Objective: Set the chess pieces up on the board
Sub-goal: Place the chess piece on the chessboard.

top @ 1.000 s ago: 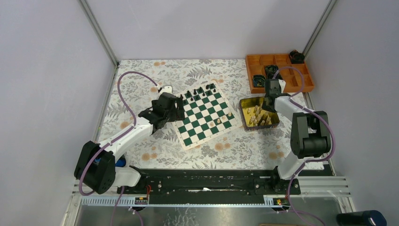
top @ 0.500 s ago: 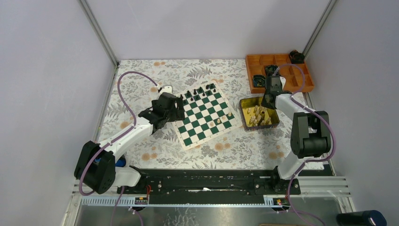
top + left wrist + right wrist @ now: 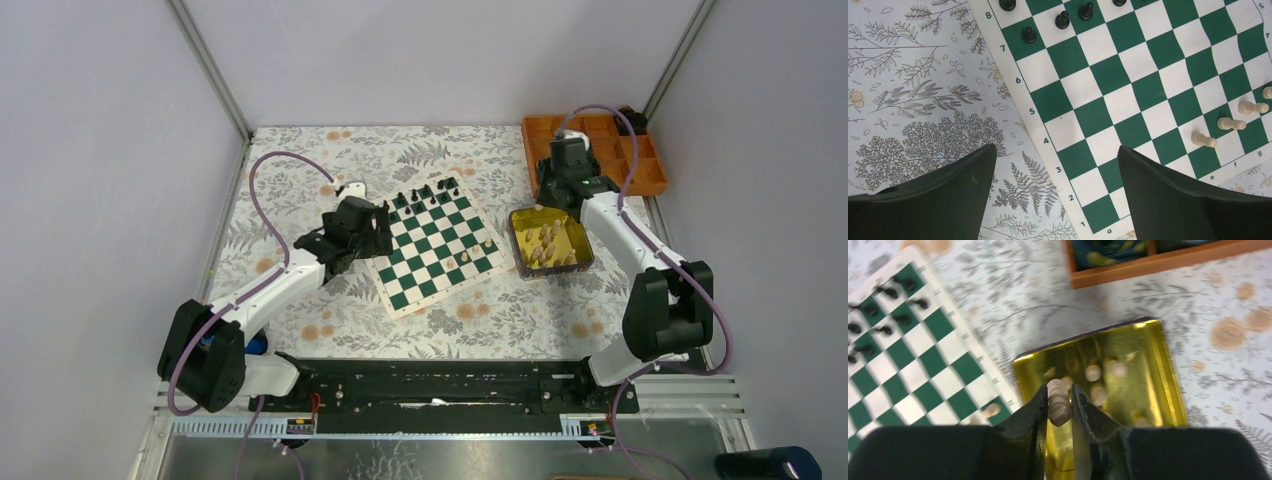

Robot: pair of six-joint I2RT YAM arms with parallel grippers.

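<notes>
Next, my right gripper swings back and down onto the white near-row square before e (image 3: 442, 282), as it lies below my gripper, to the left in the top view.
The green and white board (image 3: 432, 241) lies mid-table, also in the left wrist view (image 3: 1128, 90). Black pieces (image 3: 420, 192) stand along its far edge (image 3: 1063, 19). A few cream pieces (image 3: 470, 256) stand near its right corner (image 3: 1230, 123). My right gripper (image 3: 1057, 399) is shut on a cream chess piece (image 3: 1058, 402), held above the gold tin (image 3: 575, 236); from above the gripper (image 3: 562, 185) is behind the tin. My left gripper (image 3: 1058, 195) is open and empty, low over the board's left edge (image 3: 368, 232).
The gold tin (image 3: 1158, 365) holds several cream pieces (image 3: 545, 243). The orange compartment tray (image 3: 640, 170) with black cables stands at the back right, its edge in the right wrist view (image 3: 1158, 262). Enclosure walls stand on both sides.
My right gripper has lifted out of the tin and moved back toward the tray with a cream piece in it. The left arm has not moved.
</notes>
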